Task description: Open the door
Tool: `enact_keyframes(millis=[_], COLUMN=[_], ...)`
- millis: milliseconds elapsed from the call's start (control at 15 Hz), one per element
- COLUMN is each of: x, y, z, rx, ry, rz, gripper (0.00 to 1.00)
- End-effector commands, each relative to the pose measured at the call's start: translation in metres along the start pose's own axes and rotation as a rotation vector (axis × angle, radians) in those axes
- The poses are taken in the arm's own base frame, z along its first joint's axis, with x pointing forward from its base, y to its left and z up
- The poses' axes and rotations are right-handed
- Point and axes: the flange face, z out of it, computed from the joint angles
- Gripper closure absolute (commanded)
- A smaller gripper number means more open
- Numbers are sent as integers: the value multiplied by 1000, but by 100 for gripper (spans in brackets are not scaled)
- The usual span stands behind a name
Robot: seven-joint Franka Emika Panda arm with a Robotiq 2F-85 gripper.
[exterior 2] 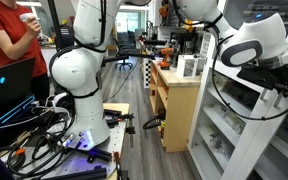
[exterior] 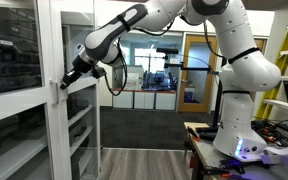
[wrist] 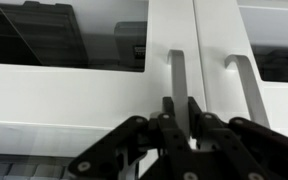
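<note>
Clear floor lies back of my gripper, so next my gripper should pull the handle back over it in a turning arc to swing the shut door open, then release.
In the wrist view the door (wrist: 94, 85) is white-framed, with glass at its upper left and a slim vertical white handle (wrist: 177, 70). Its edge lies flush beside the matching neighbouring door (wrist: 274, 95), which has its own handle (wrist: 246, 85). My gripper (wrist: 182, 112) has one finger on each side of the left handle and is closed on it. In both exterior views the arm reaches across to the white glass cabinet (exterior: 46, 140), with the gripper (exterior: 66, 82) at the door frame at mid height; it also shows in an exterior view (exterior 2: 282, 70).
A brown wood-framed glass room door (exterior: 196, 70) stands behind the arm. A wooden counter (exterior 2: 179, 105) sits farther back, beyond the near end of the cabinet. A person in red (exterior 2: 9, 40) stands by a laptop. Cables (exterior 2: 39, 135) lie on the robot's table, around its base.
</note>
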Motion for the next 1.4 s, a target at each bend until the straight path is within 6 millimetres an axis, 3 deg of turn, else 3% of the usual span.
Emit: enact_keyframes(millis=[0, 533, 1333], x=[1, -11, -27], y=[14, 7, 45], z=[-9, -20, -53], rx=[-37, -50, -8], ry=[2, -103, -247], rz=[32, 54, 47], gripper=[95, 96, 96])
